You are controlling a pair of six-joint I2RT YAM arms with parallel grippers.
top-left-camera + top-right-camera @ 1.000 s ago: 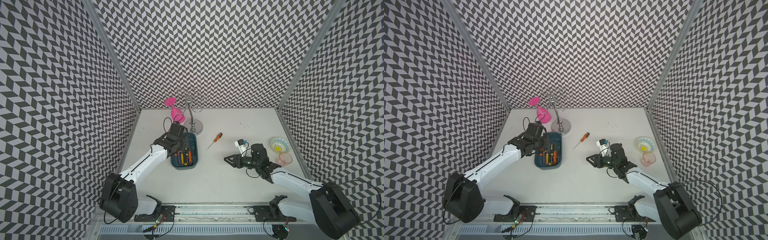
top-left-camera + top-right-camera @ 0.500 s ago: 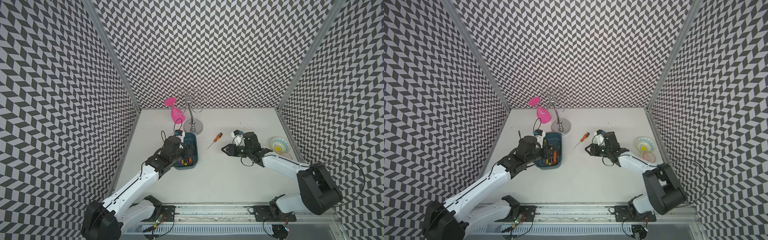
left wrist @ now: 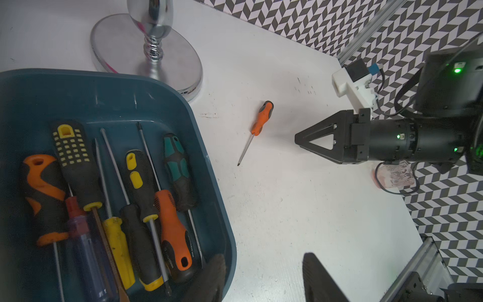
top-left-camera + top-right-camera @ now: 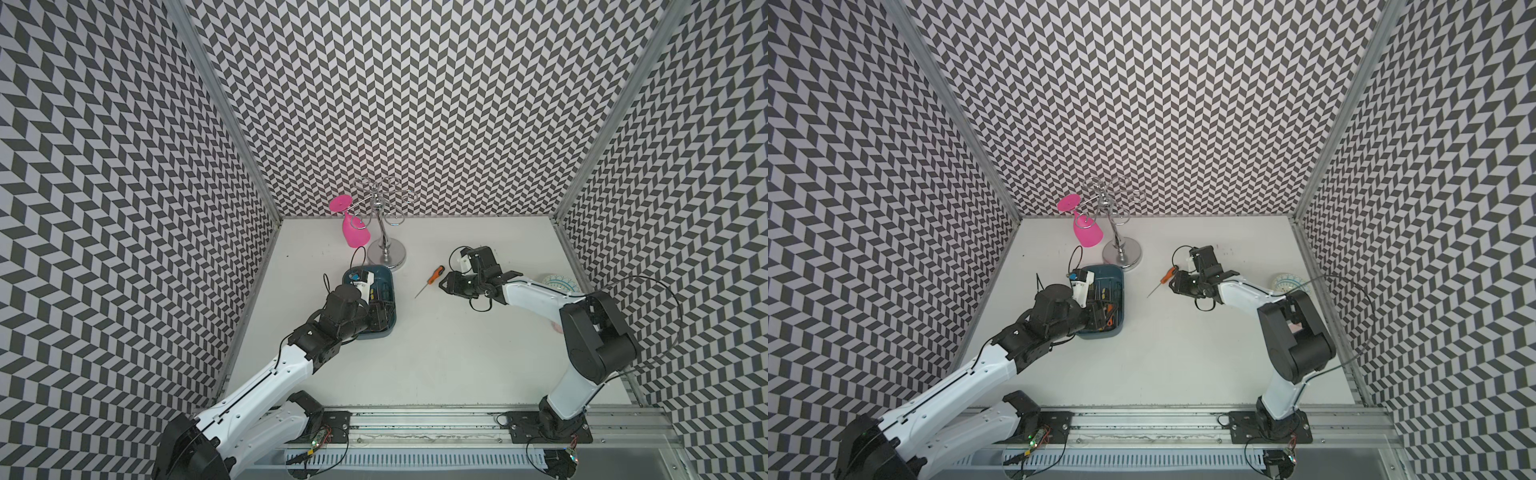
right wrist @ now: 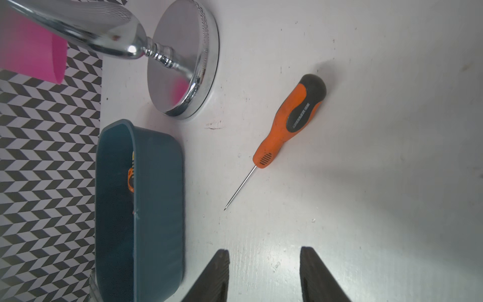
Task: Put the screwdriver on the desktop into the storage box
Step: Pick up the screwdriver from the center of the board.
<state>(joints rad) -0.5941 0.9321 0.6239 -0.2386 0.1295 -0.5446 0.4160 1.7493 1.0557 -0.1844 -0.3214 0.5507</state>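
The robot's right gripper moves outward and down next, onto the screwdriver's orange handle neck (image 4: 431, 281) (image 5: 268, 149), which lies below and outward of the gripper, because that part fits between its fingers.
A small orange-and-black screwdriver (image 4: 432, 278) (image 4: 1165, 277) (image 5: 287, 120) lies on the white desktop (image 4: 436, 353), between the two arms. To its left stands the teal storage box (image 4: 376, 274) (image 4: 1116, 275) (image 3: 130, 104), which holds several screwdrivers (image 3: 146, 198). My left gripper (image 4: 378, 318) (image 3: 264, 261) hovers open and empty at the box's near right corner. One finger is over the rim and the other over the desktop. My right gripper (image 4: 442, 282) (image 5: 264, 251) is open and empty, low over the desktop. It is just right of the screwdriver and apart from it.
A chrome glass rack (image 4: 386, 249) with a hanging pink glass (image 4: 353, 232) stands just behind the box. A patterned bowl (image 4: 559, 282) and a clear pinkish cup (image 3: 394, 177) sit near the right rail. Patterned walls close in three sides.
My right gripper has swung toward the far left, up to the screwdriver. My left gripper has drawn back from the box's far end to its near corner.
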